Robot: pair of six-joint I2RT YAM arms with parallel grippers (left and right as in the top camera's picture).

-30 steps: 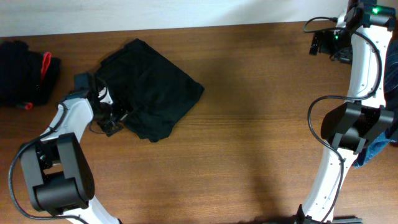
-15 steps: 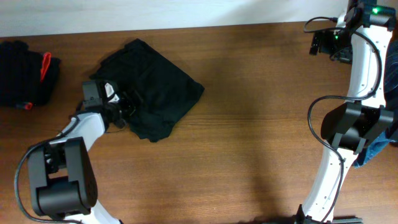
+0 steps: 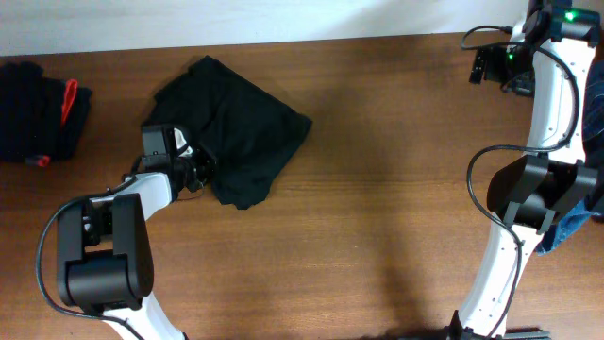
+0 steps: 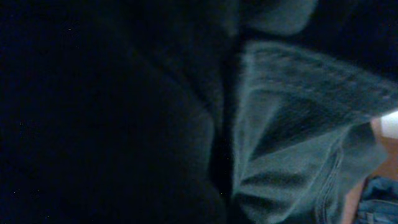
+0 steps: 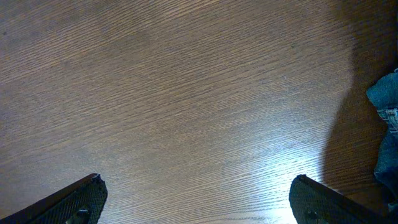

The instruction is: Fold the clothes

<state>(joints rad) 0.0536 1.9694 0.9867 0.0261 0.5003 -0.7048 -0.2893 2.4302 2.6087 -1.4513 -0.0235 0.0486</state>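
Observation:
The pile of black clothes (image 3: 36,113) is on the left in the overhead view, so I will lift my left gripper, carry the garment over and let go of it there.
A black garment (image 3: 241,132) lies crumpled and partly folded on the wooden table (image 3: 377,208), left of centre. My left gripper (image 3: 193,170) is at its lower left edge, pushed into the cloth and shut on a fold of it. The left wrist view is filled by that dark cloth (image 4: 93,112), with a stitched hem (image 4: 298,118) bunched on the right; my own fingers are hidden there. My right gripper (image 3: 491,64) hangs at the far right back corner, open over bare wood, its fingertips (image 5: 78,199) wide apart with nothing between them.
A pile of black clothes with a red strap (image 3: 38,118) sits at the far left. Blue denim cloth (image 3: 571,227) hangs at the table's right edge, also showing as blue cloth (image 5: 387,118) in the right wrist view. The right arm's base stands at the lower right.
My left gripper has slid right and forward into the garment's lower left edge and gone from open to shut. The cloth's edge has bunched slightly. The right arm has not moved.

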